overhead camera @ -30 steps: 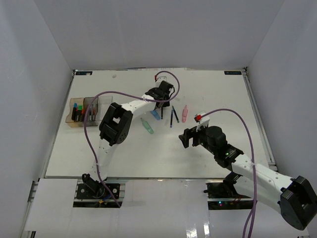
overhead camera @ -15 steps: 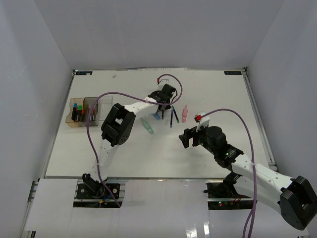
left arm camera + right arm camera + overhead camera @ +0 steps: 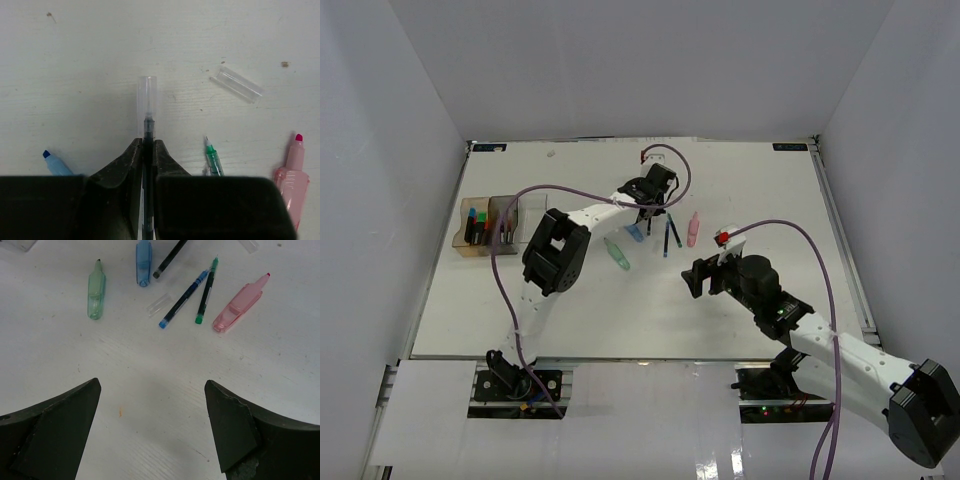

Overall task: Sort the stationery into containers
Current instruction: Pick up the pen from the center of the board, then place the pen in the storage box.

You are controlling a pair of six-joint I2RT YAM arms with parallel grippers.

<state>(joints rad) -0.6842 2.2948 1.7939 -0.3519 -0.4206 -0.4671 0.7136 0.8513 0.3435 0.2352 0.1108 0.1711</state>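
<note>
I will next move the thin black pen (image 3: 148, 125) with my left gripper to the left in the top view and let it go in the dark middle container, where pens lie.
My left gripper (image 3: 148, 142) is shut on a thin black pen (image 3: 148, 125) whose clear cap points away from the jaws. From above, the left gripper (image 3: 650, 205) sits at the far middle of the table over the scattered stationery. Around it lie a blue tapered piece (image 3: 56, 164), a green pen (image 3: 213, 159), a pink highlighter (image 3: 291, 172) and a loose clear cap (image 3: 236, 84). The containers (image 3: 490, 225) stand at the left, holding several highlighters and pens. My right gripper (image 3: 151, 385) hangs open over bare table, nearer than the pile.
The right wrist view shows a green tapered piece (image 3: 96, 290), a blue tapered piece (image 3: 143, 262), a blue pen (image 3: 184, 299), a green pen (image 3: 207, 290), a pink highlighter (image 3: 240, 304) and a second clear cap (image 3: 159, 304). White walls enclose the table (image 3: 620, 320).
My left gripper's jaws have closed onto the black pen, and the wrist has shifted slightly right. The right arm has stayed almost still.
</note>
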